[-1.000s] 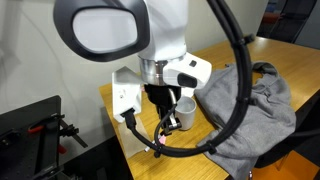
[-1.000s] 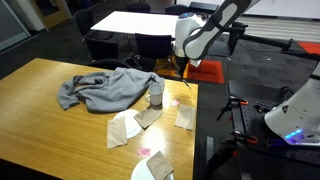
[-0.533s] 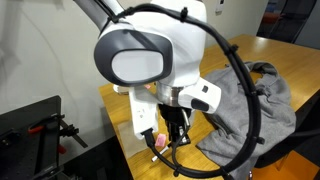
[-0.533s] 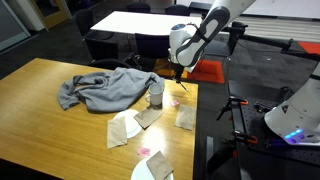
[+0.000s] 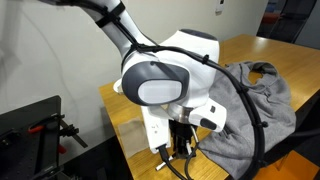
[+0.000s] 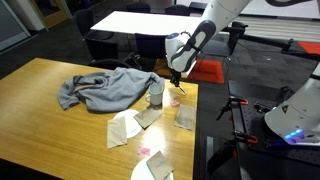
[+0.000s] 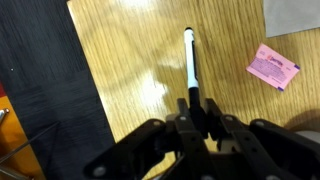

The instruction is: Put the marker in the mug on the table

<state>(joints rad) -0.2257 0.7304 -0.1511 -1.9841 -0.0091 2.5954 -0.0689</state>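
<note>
I will next lower my gripper a little to the bare wood below the marker and let go of it there, because that spot is clear of the pink packet.
My gripper [image 7: 197, 118] is shut on the marker [image 7: 190, 65], a thin white stick with a dark tip that points away from the fingers over the wooden table [image 7: 150, 60]. In an exterior view the gripper [image 6: 176, 77] hangs near the table's edge, just beside and above the grey-white mug [image 6: 156, 92]. In an exterior view the arm fills the picture, the gripper [image 5: 180, 152] is low over the table corner [image 5: 125, 115], and the mug is hidden.
A small pink packet [image 7: 273, 67] lies right of the marker and also shows on the table [image 6: 176, 102]. A grey cloth [image 6: 100, 90] lies behind the mug. Paper napkins [image 6: 125, 128] and white plates [image 6: 152, 168] lie further along. The table edge and dark floor [image 7: 50, 100] are close.
The arm has swung and dropped slightly with the marker, staying near the table edge by the mug. In an exterior view the arm now covers the mug.
</note>
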